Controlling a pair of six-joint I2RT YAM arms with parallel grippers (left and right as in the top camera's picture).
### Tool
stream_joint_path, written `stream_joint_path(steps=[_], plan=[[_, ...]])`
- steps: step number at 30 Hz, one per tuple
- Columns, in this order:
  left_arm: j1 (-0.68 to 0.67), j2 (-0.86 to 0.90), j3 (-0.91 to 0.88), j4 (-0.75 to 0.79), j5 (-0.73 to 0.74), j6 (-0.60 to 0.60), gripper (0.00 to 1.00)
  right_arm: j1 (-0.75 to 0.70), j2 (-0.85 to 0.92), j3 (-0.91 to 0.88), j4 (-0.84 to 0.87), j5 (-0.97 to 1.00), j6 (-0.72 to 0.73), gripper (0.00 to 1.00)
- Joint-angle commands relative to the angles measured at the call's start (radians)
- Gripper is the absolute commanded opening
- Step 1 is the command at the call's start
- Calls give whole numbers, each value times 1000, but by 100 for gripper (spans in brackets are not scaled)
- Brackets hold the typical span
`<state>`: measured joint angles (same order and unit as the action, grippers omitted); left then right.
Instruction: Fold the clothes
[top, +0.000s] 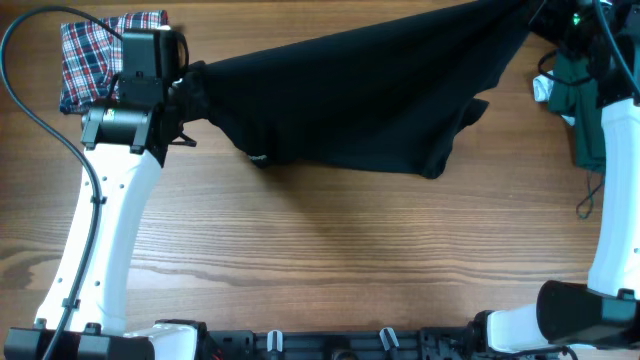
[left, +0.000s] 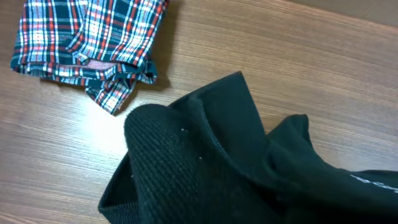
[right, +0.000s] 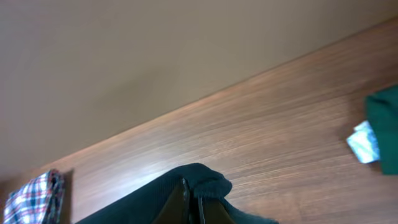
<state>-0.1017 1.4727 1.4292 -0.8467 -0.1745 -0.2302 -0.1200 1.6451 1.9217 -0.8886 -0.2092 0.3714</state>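
Note:
The black shirt is already stretched wide between both grippers, so next my right gripper needs to stay raised near the dark green garment (top: 580, 105), then open to let go of the black shirt's fold (top: 525, 11).
The black shirt (top: 370, 95) hangs stretched across the back of the table, sagging onto the wood in the middle. My left gripper (top: 186, 88) holds its left end. In the left wrist view bunched black cloth (left: 186, 168) hides the fingers. My right gripper (right: 194, 202) is shut on a fold of the shirt's other end, lifted at the far right (top: 520, 15). A folded plaid garment (top: 100, 55) lies at the back left, just behind the left gripper. A dark green garment (top: 580, 105) lies at the right edge, partly under the right arm.
A small white tag or paper (top: 543, 88) sits by the green garment. The right arm's white link (top: 615, 200) runs down the right side and the left arm's link (top: 105, 240) down the left. The table's far edge meets a tan wall (right: 155, 56).

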Motion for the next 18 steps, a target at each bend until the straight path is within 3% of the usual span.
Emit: stream_joint_path(steps=[1, 6, 9, 10, 11, 12, 13, 14, 18], plan=[[10, -12, 19, -1, 30, -17, 5, -11, 12, 29, 8, -72, -29, 4], [10, -12, 19, -52, 70, -18, 8, -11, 12, 28, -79, -106, -32, 4], [10, -12, 19, -102, 70, -18, 17, -11, 14, 12, -127, -106, -36, 8], [10, -12, 19, -106, 70, -18, 23, -11, 16, 5, -129, -106, -47, 20], [10, -12, 18, -110, 70, -18, 30, -11, 18, 0, -132, -104, -62, 56], [10, -12, 18, -113, 70, -17, 35, -11, 24, 0, -135, -103, -76, 79], [10, -12, 18, -113, 70, -17, 41, -11, 32, 0, -137, -102, -85, 93], [10, -12, 18, -113, 70, -17, 46, -11, 37, 0, -138, -102, -84, 100], [10, -12, 18, -116, 70, -17, 50, -11, 68, 0, -151, -99, -96, 100]])
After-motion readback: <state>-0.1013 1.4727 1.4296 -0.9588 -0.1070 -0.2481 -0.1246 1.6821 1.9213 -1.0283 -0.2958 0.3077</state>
